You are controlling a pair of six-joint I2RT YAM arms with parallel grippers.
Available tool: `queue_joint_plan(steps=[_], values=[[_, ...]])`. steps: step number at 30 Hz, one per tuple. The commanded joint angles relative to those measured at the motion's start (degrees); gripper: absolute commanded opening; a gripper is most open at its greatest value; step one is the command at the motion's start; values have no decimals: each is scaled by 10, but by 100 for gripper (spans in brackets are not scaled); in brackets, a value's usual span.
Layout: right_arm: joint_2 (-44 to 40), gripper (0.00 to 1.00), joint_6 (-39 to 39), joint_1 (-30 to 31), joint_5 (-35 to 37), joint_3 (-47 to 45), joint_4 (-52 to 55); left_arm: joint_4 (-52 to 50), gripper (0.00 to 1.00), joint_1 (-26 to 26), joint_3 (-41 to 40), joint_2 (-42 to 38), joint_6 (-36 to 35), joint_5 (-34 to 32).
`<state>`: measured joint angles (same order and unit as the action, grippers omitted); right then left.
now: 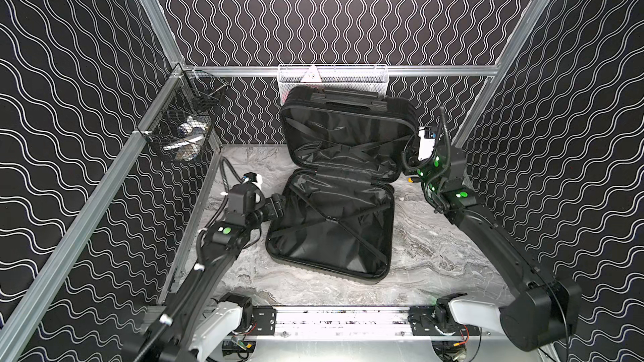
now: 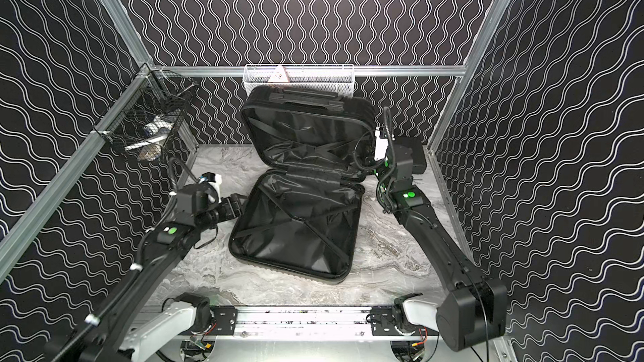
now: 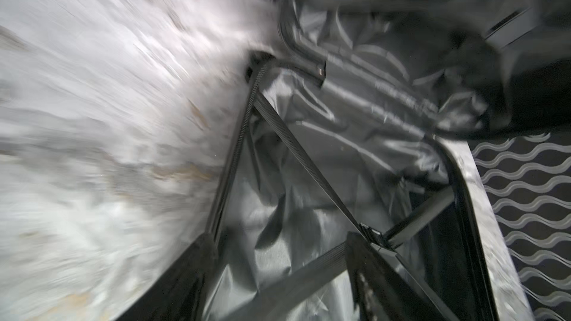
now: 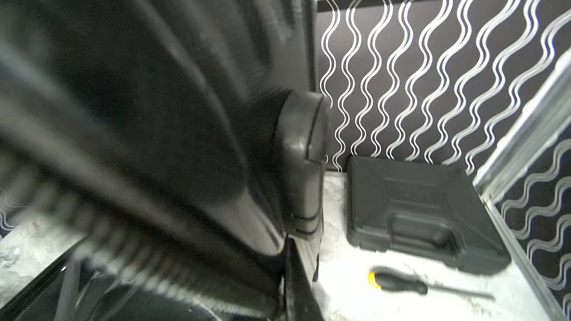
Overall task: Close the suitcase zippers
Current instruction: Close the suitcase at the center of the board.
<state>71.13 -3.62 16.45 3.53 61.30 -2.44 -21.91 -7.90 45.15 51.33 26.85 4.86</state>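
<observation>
The suitcase is standing open, so my right gripper should next swing the edge of the raised shell back toward my base, over the lower shell [image 1: 367, 222] [image 4: 107, 294], and let go.
The black suitcase [image 1: 331, 231] [image 2: 296, 231] is open in both top views. Its lower shell lies flat on the marble table and its upper shell [image 1: 348, 123] is tilted up toward the back wall. My left gripper [image 1: 280, 205] [image 3: 278, 273] is open at the lower shell's left rim, its fingers [image 3: 185, 276] astride the zippers' band [image 3: 230, 162] with lining and a strap between them. My right gripper [image 1: 407, 166] [image 4: 293, 279] is shut against the raised shell's right edge, beside a wheel [image 4: 302, 162]. Blur hides whether it pinches the rim. No silvery pulls show.
A flat black tool case [image 4: 426, 211] [image 2: 416, 154] and a yellow-tipped screwdriver [image 4: 398, 282] lie at the back right behind my right wrist. A black wire basket [image 1: 184, 123] hangs on the left frame. A white mesh basket [image 1: 331, 78] hangs behind the suitcase.
</observation>
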Motion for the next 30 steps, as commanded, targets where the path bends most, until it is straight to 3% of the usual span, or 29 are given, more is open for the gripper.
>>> queue_joint_plan(steps=[1,9,16,22,30], values=[[-32,0,-64,22,-57,-32,46,-83,72,-1,14,-28,-19,-66],[-127,0,-78,60,-75,-95,83,-141,70,-1,66,-37,-34,-70],[-144,0,-77,80,-134,-96,150,-188,68,-1,111,-60,-25,-118],[-178,13,-96,93,-169,-126,202,-234,69,0,145,-91,-26,-186],[-251,18,-149,93,-117,-226,228,-239,68,-1,141,-104,-24,-176]])
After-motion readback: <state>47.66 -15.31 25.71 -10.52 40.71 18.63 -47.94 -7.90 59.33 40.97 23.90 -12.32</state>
